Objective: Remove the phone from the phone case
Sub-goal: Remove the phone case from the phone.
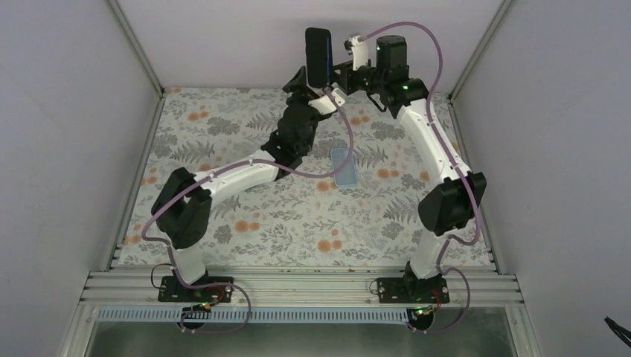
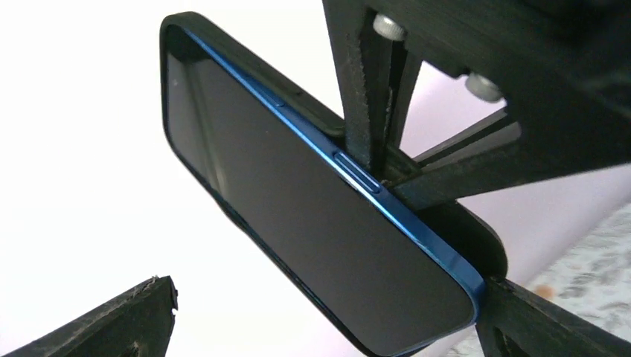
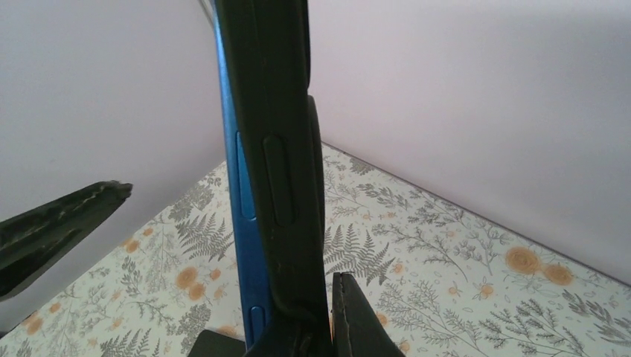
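I will bring the black case back down with my right gripper onto the clear floral mat beside the pale-blue phone case and let go of it.
A phone (image 1: 318, 52) with a blue frame and black screen stands upright in the air near the back wall. A black case (image 2: 476, 238) covers its back. In the right wrist view the blue frame (image 3: 242, 223) sits partly apart from the black case (image 3: 279, 149). My right gripper (image 1: 344, 73) reaches in from the right. Its fingers (image 2: 364, 97) close on the case edge, one against the case back (image 3: 357, 320). My left gripper (image 1: 301, 80) is open in front of the screen (image 2: 312, 223), one finger (image 2: 521, 320) touching the phone's lower corner. A pale-blue phone case (image 1: 344, 166) lies flat on the table, no screen showing.
A floral mat (image 1: 298, 223) covers the table. White walls close it in on the left, right and back. An aluminium rail (image 1: 298, 286) runs along the near edge by the arm bases. Purple cables loop from both arms.
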Available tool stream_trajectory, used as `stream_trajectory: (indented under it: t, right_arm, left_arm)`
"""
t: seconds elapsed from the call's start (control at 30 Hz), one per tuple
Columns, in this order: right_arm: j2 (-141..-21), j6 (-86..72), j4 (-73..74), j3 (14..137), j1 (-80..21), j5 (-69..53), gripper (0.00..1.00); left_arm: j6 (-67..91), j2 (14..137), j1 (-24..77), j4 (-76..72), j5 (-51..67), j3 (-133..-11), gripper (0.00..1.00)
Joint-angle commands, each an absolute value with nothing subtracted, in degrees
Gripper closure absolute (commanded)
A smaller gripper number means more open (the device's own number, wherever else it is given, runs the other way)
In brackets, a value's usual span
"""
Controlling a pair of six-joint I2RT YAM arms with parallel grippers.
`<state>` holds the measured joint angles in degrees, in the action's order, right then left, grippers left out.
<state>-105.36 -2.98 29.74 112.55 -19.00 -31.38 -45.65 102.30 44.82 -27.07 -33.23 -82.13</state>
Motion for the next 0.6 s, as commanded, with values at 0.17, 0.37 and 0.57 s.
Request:
stream_trajectory:
  t: [0.17, 0.37, 0.57]
  right_arm:
    - [-100.07, -2.70, 30.18, 104.90, -19.69, -38.04, 0.97]
    - [-98.80, -1.29, 28.57, 98.88, -19.78, -40.56, 0.97]
    - [-97.68, 2.48, 29.83, 95.30, -19.78, -44.37, 0.97]
  left_arm:
    - [-80.24, 110.28, 43.33, -85.01, -43.74, -75.41, 0.10]
    - [-83.34, 112.84, 43.50, -91.13, -43.06, -77.74, 0.20]
    - [-85.81, 113.55, 44.23, -95.27, -41.63, -77.35, 0.30]
